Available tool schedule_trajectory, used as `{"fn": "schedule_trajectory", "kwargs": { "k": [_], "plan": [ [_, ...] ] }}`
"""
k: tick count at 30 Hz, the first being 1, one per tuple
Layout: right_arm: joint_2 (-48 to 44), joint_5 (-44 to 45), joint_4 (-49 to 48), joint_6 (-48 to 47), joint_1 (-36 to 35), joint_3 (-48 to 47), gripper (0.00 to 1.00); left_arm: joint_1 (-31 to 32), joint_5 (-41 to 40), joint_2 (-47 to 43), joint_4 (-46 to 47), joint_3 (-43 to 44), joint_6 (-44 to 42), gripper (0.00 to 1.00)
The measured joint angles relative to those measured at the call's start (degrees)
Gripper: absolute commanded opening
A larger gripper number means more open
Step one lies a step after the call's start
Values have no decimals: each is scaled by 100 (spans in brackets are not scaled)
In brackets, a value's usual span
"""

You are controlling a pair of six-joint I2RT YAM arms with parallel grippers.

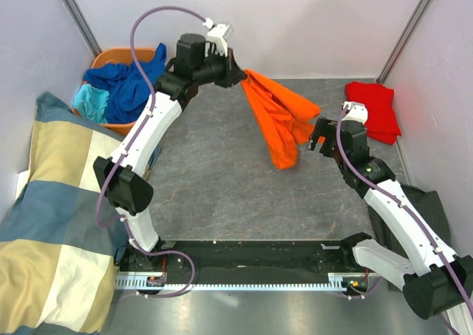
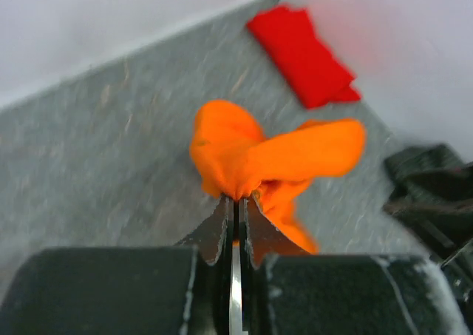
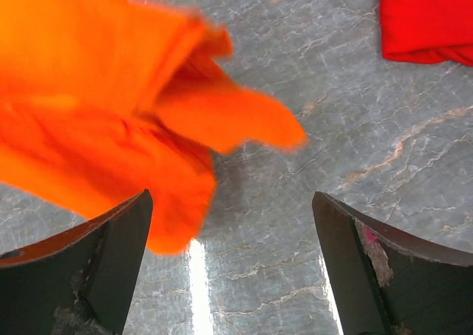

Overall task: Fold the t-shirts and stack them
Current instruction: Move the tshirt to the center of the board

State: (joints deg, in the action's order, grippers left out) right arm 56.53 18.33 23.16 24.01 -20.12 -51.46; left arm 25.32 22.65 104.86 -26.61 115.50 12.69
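My left gripper swings the orange t-shirt (image 1: 277, 120) back and down over the near edge of the grey table next.
An orange t-shirt (image 1: 277, 120) hangs bunched above the grey table, pinched at its top by my left gripper (image 1: 240, 75), which is shut on it (image 2: 238, 198). The cloth (image 2: 273, 154) droops down and to the right. My right gripper (image 1: 314, 135) stands open just right of the hanging shirt, with the orange cloth (image 3: 111, 113) in front of its left finger and nothing between its fingers (image 3: 233, 195). A folded red t-shirt (image 1: 375, 107) lies at the back right corner (image 2: 303, 54) (image 3: 425, 17). A royal blue t-shirt (image 1: 122, 80) and a turquoise one (image 1: 92, 102) lie crumpled in the basket.
An orange basket (image 1: 122, 54) stands at the back left. A big checked blanket (image 1: 52, 202) covers the left side. Dark grey cloth (image 1: 421, 202) lies under the right arm at the right edge (image 2: 425, 176). Walls close in the back and both sides.
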Motion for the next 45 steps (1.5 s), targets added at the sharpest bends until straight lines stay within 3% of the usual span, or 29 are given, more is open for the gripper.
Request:
{"fn": "schedule_trajectory", "kwargs": {
  "k": [4, 12, 21, 30, 33, 38, 41, 42, 45],
  "plan": [
    [22, 76, 50, -24, 0, -13, 98, -129, -227, -221, 17, -879, -105, 2],
    [199, 103, 129, -15, 0, -13, 98, -205, -269, -273, 214, -1539, -166, 2],
    [195, 109, 136, -17, 0, -13, 98, -131, -201, -50, 398, -1576, -166, 2],
    [87, 533, 186, -162, -2, -120, 98, 295, 1012, 55, 376, -997, -352, 2],
    [105, 710, 216, -249, -2, -365, 98, 531, 1578, -345, 409, -1545, -638, 2],
    [140, 968, 133, -444, -2, -796, 98, 684, 2490, -1582, 205, -3182, -1296, 2],
    [221, 1049, 81, -527, -2, -907, 98, 682, 2900, -2426, -33, -4048, -1604, 28],
    [264, 1054, 76, -540, -2, -925, 98, 686, 2922, -2647, -63, -4245, -1646, 99],
    [472, 1032, 50, -540, -2, -955, 98, 748, 2476, -3287, -114, -4813, -1718, 100]
  ]
}}
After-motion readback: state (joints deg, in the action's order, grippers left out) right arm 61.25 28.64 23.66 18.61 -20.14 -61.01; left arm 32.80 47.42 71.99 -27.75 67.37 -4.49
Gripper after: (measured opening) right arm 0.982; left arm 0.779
